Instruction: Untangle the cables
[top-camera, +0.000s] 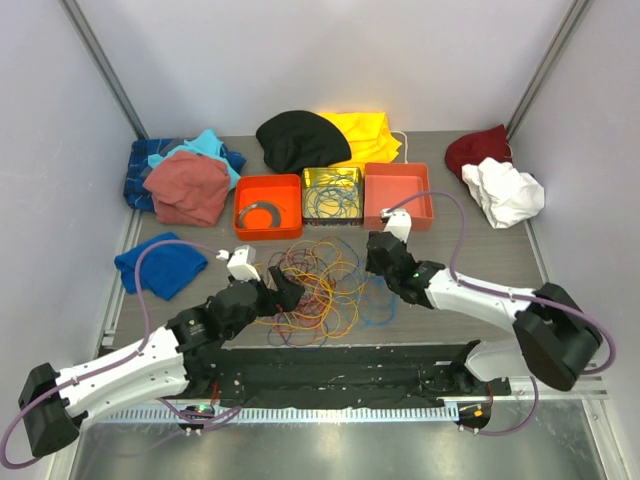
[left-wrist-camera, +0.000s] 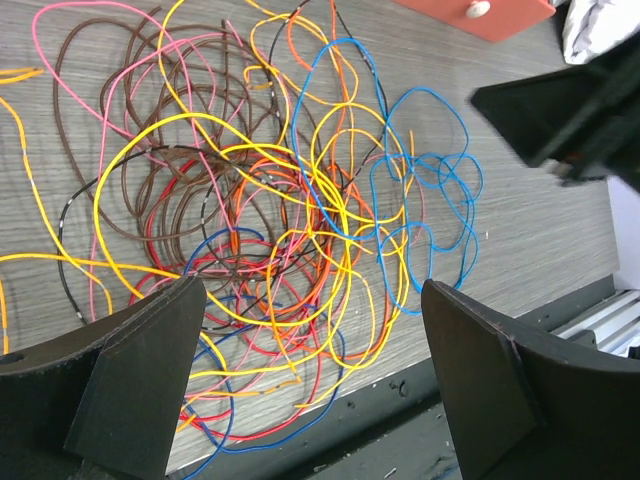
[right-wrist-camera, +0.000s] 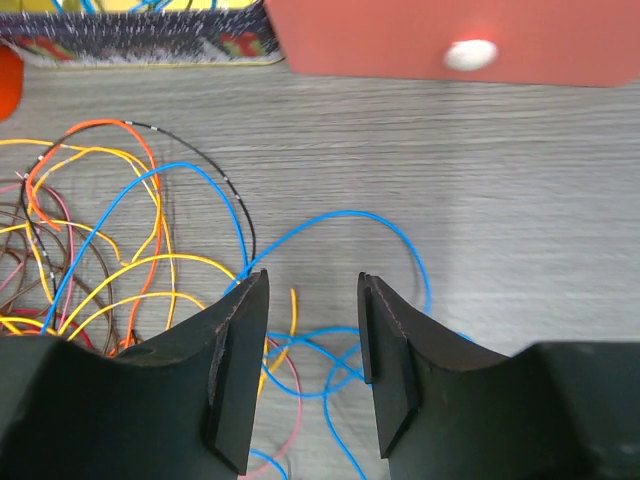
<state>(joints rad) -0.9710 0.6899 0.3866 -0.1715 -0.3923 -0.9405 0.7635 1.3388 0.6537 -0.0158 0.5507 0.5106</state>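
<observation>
The light blue loop's outer side (right-wrist-camera: 423, 272) lies below my right gripper, to its right in the wrist view. My right gripper needs to move sideways and down onto it next.
The cables (top-camera: 322, 288) lie as a loose tangle of yellow, orange, red, brown, pink and blue loops in the middle of the table. My left gripper (top-camera: 288, 290) hangs over the tangle's left front side. In its wrist view the left gripper (left-wrist-camera: 312, 340) is wide open above the cables (left-wrist-camera: 260, 230), with nothing between the fingers. My right gripper (top-camera: 376, 258) is at the tangle's right side. In the right wrist view the right gripper (right-wrist-camera: 312, 320) is open, low over light blue cable loops (right-wrist-camera: 400, 235) that pass under the gap, unclamped.
Three bins stand behind the tangle: an orange bin (top-camera: 240, 210) with a grey coiled ring, a yellow bin (top-camera: 304, 195) holding more wires, and an orange bin (top-camera: 400, 190). Cloths lie around the edges: blue (top-camera: 160, 262), rust (top-camera: 188, 185), black (top-camera: 300, 140), yellow (top-camera: 365, 135), maroon (top-camera: 478, 150), white (top-camera: 503, 192).
</observation>
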